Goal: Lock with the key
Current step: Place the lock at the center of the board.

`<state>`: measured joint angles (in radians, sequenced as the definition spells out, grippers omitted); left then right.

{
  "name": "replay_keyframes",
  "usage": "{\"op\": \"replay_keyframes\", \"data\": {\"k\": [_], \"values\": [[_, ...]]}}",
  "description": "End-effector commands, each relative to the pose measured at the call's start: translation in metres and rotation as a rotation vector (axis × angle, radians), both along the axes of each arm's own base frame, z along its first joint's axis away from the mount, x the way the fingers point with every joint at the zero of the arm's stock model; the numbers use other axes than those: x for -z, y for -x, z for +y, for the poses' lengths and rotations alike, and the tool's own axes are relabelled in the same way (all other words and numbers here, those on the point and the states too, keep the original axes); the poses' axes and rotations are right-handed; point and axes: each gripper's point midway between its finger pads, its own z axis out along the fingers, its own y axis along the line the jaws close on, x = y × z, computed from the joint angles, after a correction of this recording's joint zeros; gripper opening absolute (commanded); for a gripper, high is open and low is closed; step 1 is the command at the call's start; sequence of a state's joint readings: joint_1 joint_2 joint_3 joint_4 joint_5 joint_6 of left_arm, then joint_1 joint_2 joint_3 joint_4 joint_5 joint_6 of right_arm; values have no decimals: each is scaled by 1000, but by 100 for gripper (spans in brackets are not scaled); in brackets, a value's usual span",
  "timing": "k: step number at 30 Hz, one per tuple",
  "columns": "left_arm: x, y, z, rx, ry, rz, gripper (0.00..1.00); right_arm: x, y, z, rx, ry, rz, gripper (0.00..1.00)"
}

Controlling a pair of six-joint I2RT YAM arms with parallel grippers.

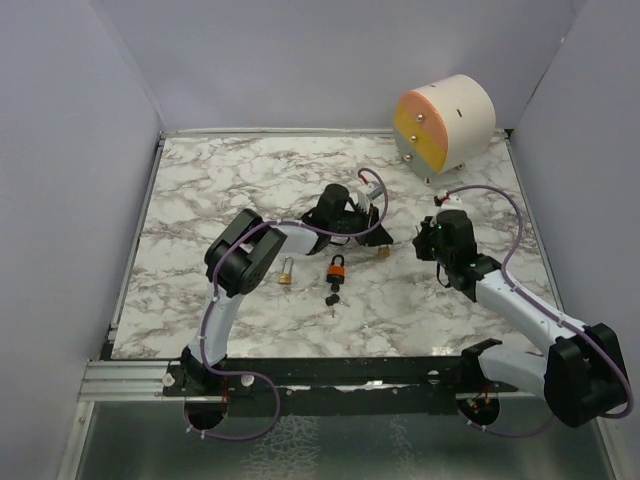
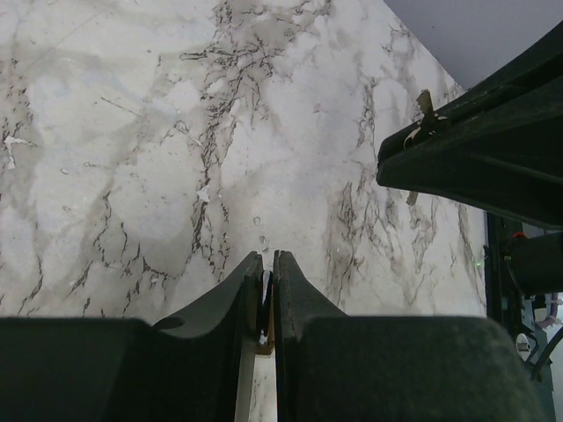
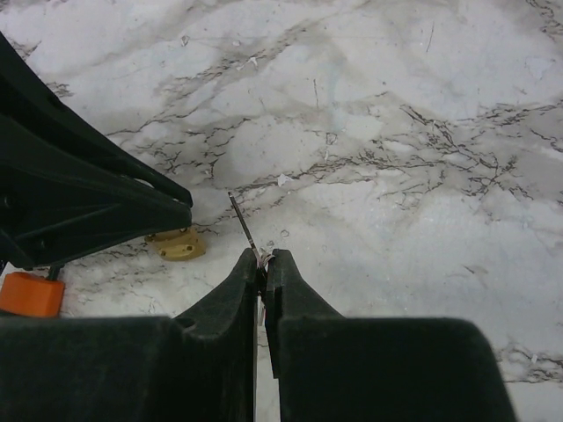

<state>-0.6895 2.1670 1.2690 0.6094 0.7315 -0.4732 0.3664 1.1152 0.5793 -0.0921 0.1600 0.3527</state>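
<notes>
The key comes down and to the left in the top view with my right gripper next, to the marble beside the brass lock, clear space for its release.
A small brass lock (image 3: 176,244) sits low over the marble, at the tips of my left gripper (image 1: 380,238). In the left wrist view the jaws of the left gripper (image 2: 267,257) stand almost together, with the brass lock (image 2: 264,332) and a thin silver piece between them. My right gripper (image 3: 263,257) is shut on a key (image 3: 239,220), whose thin blade sticks out towards the lock but stays a short way from it. From above, the right gripper (image 1: 425,240) faces the left one across a small gap, with the lock (image 1: 383,251) between them.
An orange padlock (image 1: 338,267) lies at the table's middle with a bunch of keys (image 1: 332,297) in front of it. Another brass padlock (image 1: 287,272) lies beside my left arm. A round cream drum (image 1: 445,125) with an orange and yellow face stands at the back right.
</notes>
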Motion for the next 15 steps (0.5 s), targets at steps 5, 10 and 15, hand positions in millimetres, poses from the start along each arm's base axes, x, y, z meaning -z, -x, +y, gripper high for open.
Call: {"op": "replay_keyframes", "data": {"k": [5, 10, 15], "values": [[13, -11, -9, 21, 22, -7, 23, 11, -1, -1, 30, 1, 42, 1], [24, -15, -8, 17, 8, 10, 36, 14, -2, -1, 31, 1, 46, 1], [6, -28, -9, -4, 24, -53, 87, 17, -3, -1, 32, 8, 51, 1]]}}
